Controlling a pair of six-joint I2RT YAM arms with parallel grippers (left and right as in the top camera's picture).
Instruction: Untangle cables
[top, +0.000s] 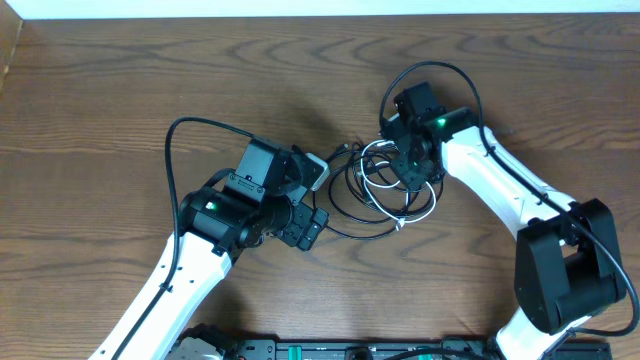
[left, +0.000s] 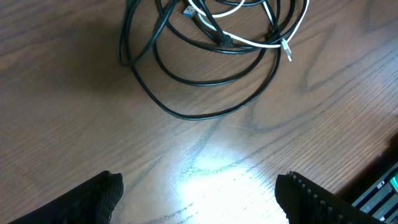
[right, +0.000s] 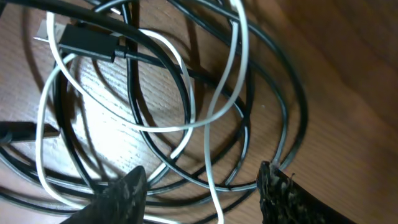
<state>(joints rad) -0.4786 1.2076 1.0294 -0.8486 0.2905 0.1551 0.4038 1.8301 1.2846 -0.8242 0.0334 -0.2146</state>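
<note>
A part of the white cable (top: 407, 198) (right: 213, 180) still lies below my open fingers, so my right gripper needs to move down into the cable coils and close there.
A tangle of thin black and white cables (top: 385, 190) lies in loose coils on the wooden table (top: 120, 110), between the two arms. My right gripper (top: 410, 165) hangs right over the coils, open, with black and white strands (right: 205, 124) running between its fingertips (right: 202, 186). A black plug (right: 87, 40) lies in the coils. My left gripper (top: 315, 200) is open and empty just left of the tangle. In the left wrist view the coils (left: 211, 56) lie ahead of its fingertips (left: 199, 196), with a white plug end (left: 287, 50) at their right.
The thick black wires of the arms loop above each wrist (top: 200, 130) (top: 440, 75). A dark rail (top: 330, 350) runs along the table's front edge.
</note>
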